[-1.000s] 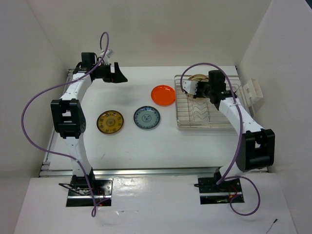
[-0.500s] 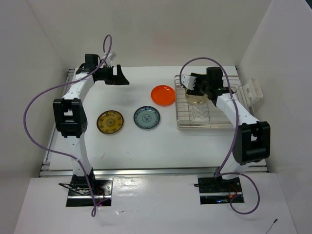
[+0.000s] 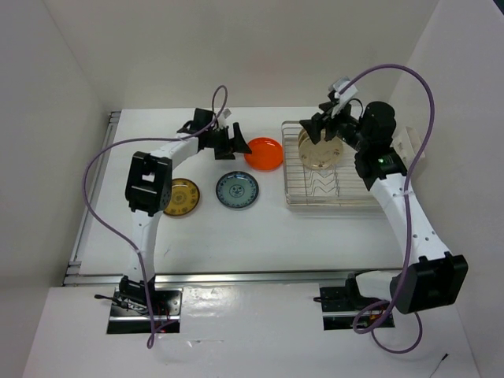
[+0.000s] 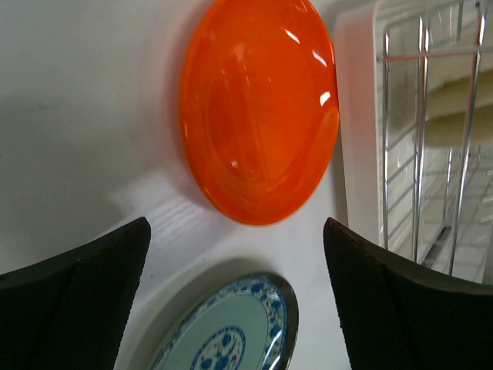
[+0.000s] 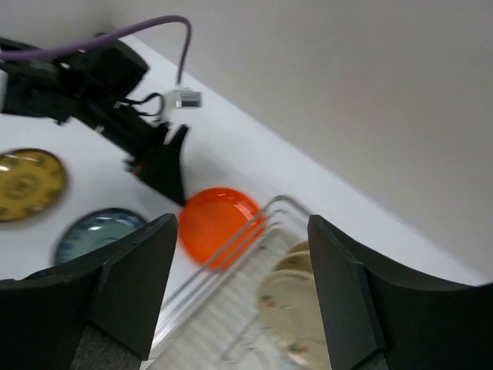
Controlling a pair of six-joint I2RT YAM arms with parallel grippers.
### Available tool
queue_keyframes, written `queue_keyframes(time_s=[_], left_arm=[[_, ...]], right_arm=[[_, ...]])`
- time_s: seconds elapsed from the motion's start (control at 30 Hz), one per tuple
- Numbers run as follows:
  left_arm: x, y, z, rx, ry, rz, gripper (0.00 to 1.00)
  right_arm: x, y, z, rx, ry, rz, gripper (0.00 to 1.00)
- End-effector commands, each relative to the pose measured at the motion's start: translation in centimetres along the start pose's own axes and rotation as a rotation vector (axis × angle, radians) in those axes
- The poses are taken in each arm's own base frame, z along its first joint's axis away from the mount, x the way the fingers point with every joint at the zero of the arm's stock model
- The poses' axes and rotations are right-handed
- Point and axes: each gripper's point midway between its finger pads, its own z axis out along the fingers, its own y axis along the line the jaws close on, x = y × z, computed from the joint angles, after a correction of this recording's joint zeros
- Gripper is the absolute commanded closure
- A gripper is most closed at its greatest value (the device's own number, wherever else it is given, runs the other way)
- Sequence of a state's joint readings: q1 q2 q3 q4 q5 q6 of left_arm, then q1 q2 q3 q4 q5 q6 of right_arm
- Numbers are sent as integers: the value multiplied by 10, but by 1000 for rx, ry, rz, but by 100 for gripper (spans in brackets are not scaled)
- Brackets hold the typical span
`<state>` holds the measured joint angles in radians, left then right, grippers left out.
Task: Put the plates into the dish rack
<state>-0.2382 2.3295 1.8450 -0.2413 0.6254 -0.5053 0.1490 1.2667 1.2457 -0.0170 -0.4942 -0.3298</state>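
Note:
The left gripper has bare table between its fingers and will next come down across onto the orange plate's nearest rim, since that rim is below it, to its right in the top view.
The silver wire dish rack (image 3: 346, 189) sits at the right, with cream plates (image 3: 319, 151) standing on edge at its back left. My right gripper (image 3: 326, 124) hangs open and empty above them, and its wrist view looks down on the cream plates (image 5: 296, 308) and rack wires (image 5: 231, 248). The orange plate (image 3: 263, 153) lies flat just left of the rack. My left gripper (image 3: 234, 142) is open beside its left edge, its fingers (image 4: 77, 301) straddling bare table between the orange plate (image 4: 258, 108) and the blue-grey plate (image 4: 231, 331). The yellow-brown plate (image 3: 181, 198) is partly hidden by the left arm.
A small white slotted holder (image 3: 411, 146) stands against the right wall behind my right arm. White walls close in the table on the left, back and right. The rack's left wall (image 4: 420, 154) is across the orange plate from my left gripper.
My right gripper opened, left a cream plate standing in the rack and rose above it. My left arm swung from the back left corner rightward to the orange plate.

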Motion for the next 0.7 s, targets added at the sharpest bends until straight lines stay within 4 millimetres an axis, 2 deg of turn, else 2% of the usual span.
queue_keyframes(time_s=[0.0,0.07,0.1,0.17,0.2,0.27,0.4,0.43,0.47,0.5,0.63,0.67], left_arm=[[-30,7,12,-32,-143,-140,2],[-34,13,19,-60,-183,-157,4],[-26,18,27,-75,-177,-198,6],[-26,25,31,-87,-198,-227,8],[-26,25,31,-85,-199,-242,9],[-16,36,44,-77,-188,-286,15],[-5,36,61,-36,-150,-315,25],[-4,30,65,-18,-143,-317,26],[1,35,70,-12,-134,-328,28],[5,28,73,-1,-120,-322,29],[17,27,81,-20,-89,-320,36],[17,27,81,-20,-89,-320,42]], right_arm=[[28,27,1,-27,69,379,24],[27,32,-4,-40,108,449,24],[28,39,-5,-66,119,469,24],[26,45,-9,-86,125,496,20],[26,45,-9,-86,125,496,20],[21,44,-15,-63,114,524,20],[22,33,-20,21,123,531,19],[23,31,-20,33,124,530,19],[24,27,-20,59,127,529,17],[26,26,-22,75,128,528,17],[30,21,-23,110,140,529,17],[34,23,-23,110,147,543,17]])
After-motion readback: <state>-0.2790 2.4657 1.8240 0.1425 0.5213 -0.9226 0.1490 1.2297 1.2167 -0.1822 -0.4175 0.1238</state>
